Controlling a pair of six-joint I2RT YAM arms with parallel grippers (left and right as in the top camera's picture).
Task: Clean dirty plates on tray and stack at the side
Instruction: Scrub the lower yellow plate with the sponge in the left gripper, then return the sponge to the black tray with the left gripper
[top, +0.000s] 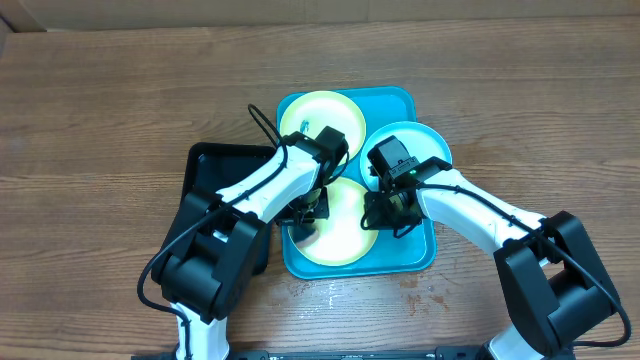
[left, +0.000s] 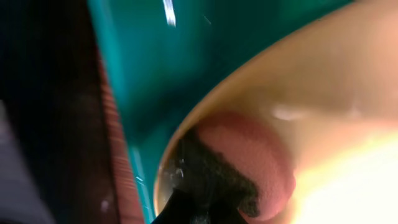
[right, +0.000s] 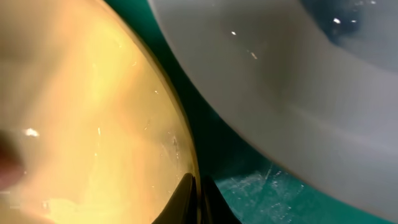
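Observation:
The open bottom of the black tray can take the sponge. My left gripper next needs to lift off the near plate, cross the turquoise tray's edge and let the sponge drop into the black tray from above.
The turquoise tray (top: 420, 255) holds three plates. One yellow-green plate (top: 318, 112) lies at the back left and the light-blue plate (top: 415, 140) at the right. The near yellow-green plate (top: 345, 235) lies at the front. My left gripper (top: 308, 212) is shut on a pink sponge with a dark scrub face (left: 249, 155) and presses it on that plate's left inner side (left: 323, 81). My right gripper (top: 388, 208) is shut on the same plate's right rim (right: 155, 124), its fingers (right: 196, 200) pinching the edge. The light-blue plate also shows in the right wrist view (right: 280, 81).
A smaller black tray (top: 215, 170) stands directly left of the turquoise tray, under my left arm. Bare wooden table surrounds both trays. The tray floor shows between the plates in the left wrist view (left: 161, 62) and in the right wrist view (right: 261, 186).

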